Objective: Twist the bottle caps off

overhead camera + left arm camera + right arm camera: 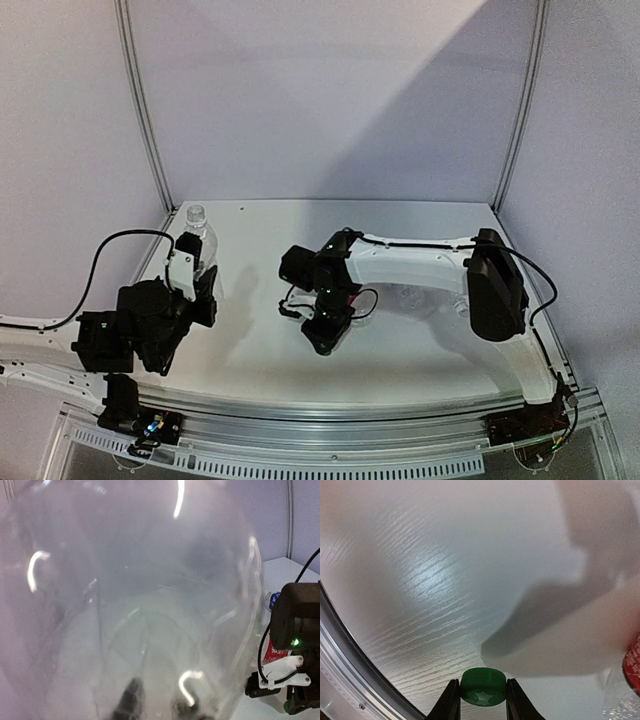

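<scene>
My right gripper holds the green cap (pixel 482 686). Next it will lower the cap slightly back toward the metal bar onto the white table, then let it go.
My left gripper (pixel 200 278) is shut on an unlabelled clear bottle (pixel 196 235) and holds it upright at the table's far left. In the left wrist view the bottle (pixel 140 595) fills the frame, and my dark fingers (pixel 131 700) show blurred through its wall. My right gripper (pixel 482 700) is shut on the green cap (pixel 482 686) and holds it just above the white table. In the top view the right gripper (pixel 322 340) points down at mid table, apart from the bottle; the cap is hidden there. A red-labelled bottle (pixel 632 660) lies at mid table, by the right gripper.
The red-labelled bottle (pixel 274 651), with a blue bit (pixel 273 599) above it, sits behind the right arm's black wrist (pixel 297 625). Clear bottles (pixel 415 295) lie under the right arm. The metal table rail (pixel 350 665) runs along the near edge.
</scene>
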Controlling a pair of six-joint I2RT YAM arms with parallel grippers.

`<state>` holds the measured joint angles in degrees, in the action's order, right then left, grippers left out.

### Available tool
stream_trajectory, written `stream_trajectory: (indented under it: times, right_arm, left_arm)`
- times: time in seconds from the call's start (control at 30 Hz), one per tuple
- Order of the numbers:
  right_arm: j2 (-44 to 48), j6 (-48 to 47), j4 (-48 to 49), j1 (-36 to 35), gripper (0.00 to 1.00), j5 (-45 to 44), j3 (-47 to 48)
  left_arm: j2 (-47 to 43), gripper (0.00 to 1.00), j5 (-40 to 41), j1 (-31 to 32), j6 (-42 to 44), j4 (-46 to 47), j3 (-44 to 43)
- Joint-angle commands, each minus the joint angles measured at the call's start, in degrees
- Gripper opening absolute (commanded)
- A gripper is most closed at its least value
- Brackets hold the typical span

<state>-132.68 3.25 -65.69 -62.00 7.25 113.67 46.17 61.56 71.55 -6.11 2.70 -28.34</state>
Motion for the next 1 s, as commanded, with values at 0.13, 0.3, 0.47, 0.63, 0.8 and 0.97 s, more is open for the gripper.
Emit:
stream_trajectory:
  times: [0.13, 0.3, 0.47, 0.63, 0.8, 0.97]
  right_arm:
    - [0.3, 2.7, 0.9, -1.7, 0.25, -2.2, -3.9]
    - [0.5, 3.0, 2.1, -1.7, 0.31, -2.3, -4.8]
    - [1.2, 2.7, 3.4, -1.8, 0.50, -2.1, -5.3]
    - [5.1, 2.1, 3.5, -1.8, 0.56, -2.0, -5.8]
    - [12.7, 1.2, 4.3, -1.4, 0.62, -6.3, -5.7]
    - [25.4, 5.2, 26.0, 4.9, 0.69, -12.2, -17.9]
  left_arm:
    - [1.6, 0.11, 0.0, -0.5, -0.4, 1.0, 0.0]
    - [1.8, 0.12, -0.1, -0.6, -0.4, 0.7, -0.2]
    - [2.2, 0.14, -0.3, -0.6, -0.6, 0.7, -0.3]
    - [3.5, 0.16, -0.5, -0.6, -0.6, 0.9, -0.5]
    - [5.0, 0.16, -3.1, -0.6, 0.1, 2.3, -0.5]
    - [6.7, 0.19, -12.1, -0.7, 3.2, 7.1, 0.8]
